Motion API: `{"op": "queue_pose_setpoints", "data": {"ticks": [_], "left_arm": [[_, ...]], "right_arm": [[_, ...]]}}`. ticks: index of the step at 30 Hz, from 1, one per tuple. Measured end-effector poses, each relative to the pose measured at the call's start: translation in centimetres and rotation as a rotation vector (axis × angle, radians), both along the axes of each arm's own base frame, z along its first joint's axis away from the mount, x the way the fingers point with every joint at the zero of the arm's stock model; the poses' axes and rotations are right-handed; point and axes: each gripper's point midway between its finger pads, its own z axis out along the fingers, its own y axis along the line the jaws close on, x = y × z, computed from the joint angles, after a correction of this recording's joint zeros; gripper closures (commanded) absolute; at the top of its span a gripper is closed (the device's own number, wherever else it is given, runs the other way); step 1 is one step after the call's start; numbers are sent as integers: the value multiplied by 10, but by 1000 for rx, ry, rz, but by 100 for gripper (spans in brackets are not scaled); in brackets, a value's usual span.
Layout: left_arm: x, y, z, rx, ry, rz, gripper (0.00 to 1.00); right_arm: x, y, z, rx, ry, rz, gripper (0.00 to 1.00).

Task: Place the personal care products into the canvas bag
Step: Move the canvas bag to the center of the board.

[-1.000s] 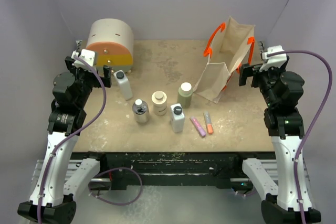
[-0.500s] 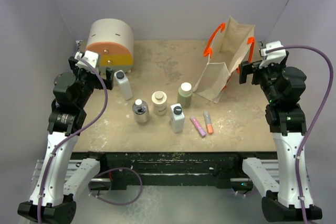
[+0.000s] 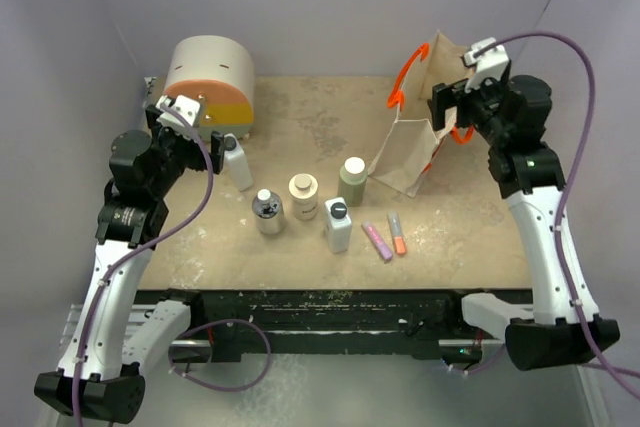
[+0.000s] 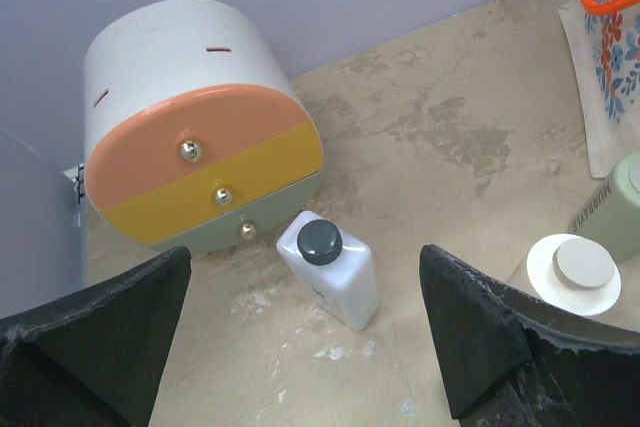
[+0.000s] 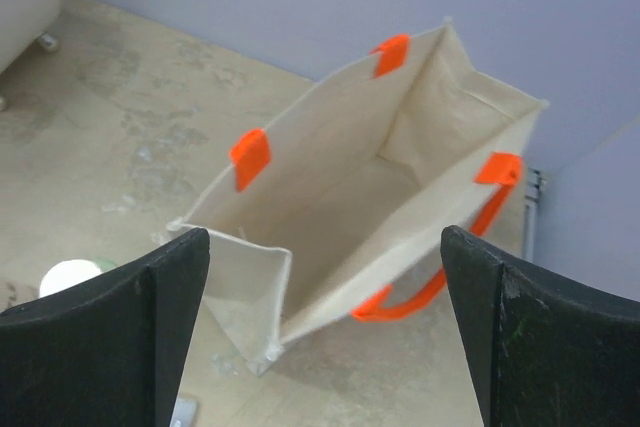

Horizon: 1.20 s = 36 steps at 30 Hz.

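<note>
The orange handle's near base on the bag's upright rim is below my right gripper. My right gripper will next go down to its left in the top view and close on that base.
The canvas bag [image 3: 422, 132] stands open at the back right, with orange handles; the right wrist view looks down into it and shows nothing inside the canvas bag [image 5: 340, 197]. My right gripper [image 3: 447, 107] hangs open above its near rim. The products stand mid-table: a white bottle with a black cap [image 3: 237, 161], a clear-grey bottle [image 3: 267, 212], a cream jar [image 3: 304, 196], a green bottle [image 3: 352, 179] and a second white bottle [image 3: 338, 226]. Just left of and above the first white bottle [image 4: 330, 269], my left gripper [image 3: 212, 143] is open and apart from it.
A round cream, orange and yellow drawer box [image 3: 208, 82] stands at the back left, close behind the left gripper. A pink tube [image 3: 377, 240] and an orange-tipped tube [image 3: 397, 233] lie near the front, right of the bottles.
My right arm has swung back and to the left, from beside the bag to over its opening. My left gripper has edged right toward the white bottle. Both stay open.
</note>
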Motion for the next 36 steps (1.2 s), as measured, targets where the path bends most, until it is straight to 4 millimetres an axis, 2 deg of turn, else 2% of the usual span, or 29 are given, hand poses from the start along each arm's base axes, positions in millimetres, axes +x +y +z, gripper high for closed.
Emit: {"op": "queue_pose_setpoints", "data": {"ticks": [5,7,14,20,26,28,32,34,36], "left_arm": [[6,-4,-8,2,29,-16,1],[7,-5,-10,2,35,-22,1],[7,-7,-11,0,37,-33,1],[7,-7,-12,0,41,-37,1],[6,-8,-13,0,46,-43,1],[6,-9,-13,-1,46,-45,1],[5,-10,-13,0,45,-53,1],[5,-10,-13,5,46,-57,1],[5,-11,-14,8,49,-62,1]], "right_arm": [[22,42,-25,-23,57,67,1],[32,51,-34,-31,84,72,2],[77,52,-66,-47,180,-3,9],[95,64,-87,-47,249,4,20],[94,72,-111,-55,330,18,41],[93,74,-118,-56,356,23,53],[87,79,-130,-54,406,53,88],[84,83,-131,-54,415,75,98],[79,84,-131,-63,422,96,100]]}}
